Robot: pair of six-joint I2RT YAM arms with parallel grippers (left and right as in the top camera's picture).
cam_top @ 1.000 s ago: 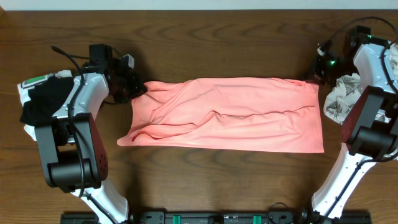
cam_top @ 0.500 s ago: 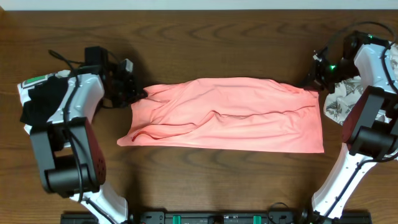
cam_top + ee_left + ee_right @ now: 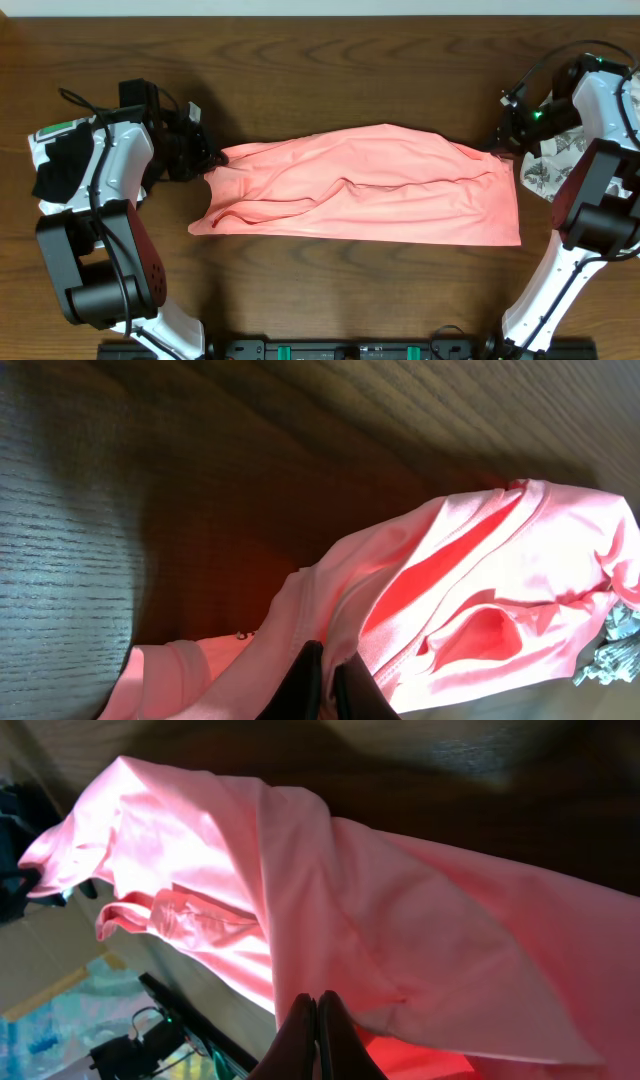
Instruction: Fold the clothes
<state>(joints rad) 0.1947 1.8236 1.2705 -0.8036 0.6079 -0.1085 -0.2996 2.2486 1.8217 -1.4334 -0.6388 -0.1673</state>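
Observation:
My right gripper is about to pull back and to its right in the overhead view, over the shirt's end (image 3: 512, 180). It will release there to straighten the shirt's bulging far edge.
The salmon-pink T-shirt (image 3: 370, 190) lies stretched lengthwise across the wooden table, its far edge pulled up into a ridge. My left gripper (image 3: 208, 160) is shut on the shirt's far left corner. In the left wrist view the pink fabric (image 3: 500, 560) runs in between the two dark fingers of the left gripper (image 3: 328, 678). My right gripper (image 3: 497, 143) is shut on the far right corner. In the right wrist view its fingers (image 3: 316, 1020) are pressed together in plain view over the shirt (image 3: 400, 920).
A white grey-leaf-print garment (image 3: 545, 160) lies at the table's right edge behind the right arm. A black-and-white bundle (image 3: 60, 165) sits at the left edge under the left arm. Bare wood table (image 3: 330, 280) shows in front of the shirt.
My left gripper has drawn its corner leftward and toward the front. The right gripper shifted slightly, and the shirt's far edge has come forward at both ends, leaving a hump in the middle.

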